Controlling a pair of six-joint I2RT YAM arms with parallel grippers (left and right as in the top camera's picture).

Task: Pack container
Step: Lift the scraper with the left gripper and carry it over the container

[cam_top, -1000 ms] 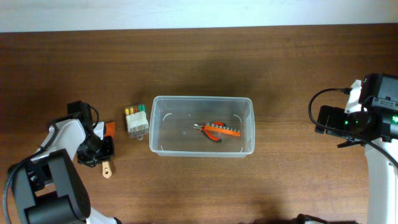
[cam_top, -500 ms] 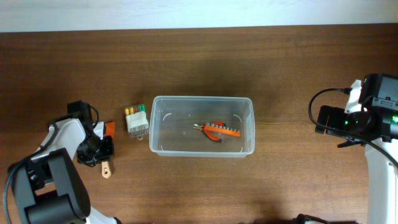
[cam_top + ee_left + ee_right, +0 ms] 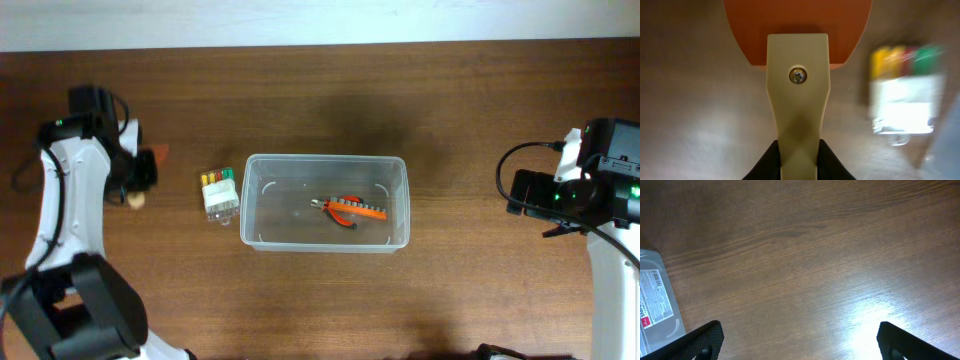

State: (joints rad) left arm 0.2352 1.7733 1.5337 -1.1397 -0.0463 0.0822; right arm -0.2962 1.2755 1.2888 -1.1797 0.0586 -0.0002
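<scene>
Next, my left gripper swings past the small clear box and turns the blade toward the pliers. It then lowers into the container's end by that box (image 3: 281, 204), which is bare.
The large clear container (image 3: 255, 200) stands mid-table and holds orange-handled pliers (image 3: 348, 207). My left gripper (image 3: 140, 178) is shut on a scraper with a cream handle and an orange blade (image 3: 797, 60) and holds it above the table, left of the container. In the left wrist view my left gripper's fingers (image 3: 799, 162) pinch the cream handle. My right gripper (image 3: 797, 340) is open and empty over bare wood at the far right, and the container's corner (image 3: 655, 305) shows at the left edge of the right wrist view.
A small clear box with yellow, green and red pieces (image 3: 218, 192) lies just left of the container; it shows blurred in the left wrist view (image 3: 902, 95). The right arm's body (image 3: 590, 195) stands at the table's right edge.
My left gripper has lifted the scraper off the table and carried it up and toward the far side. The right arm has not moved.
</scene>
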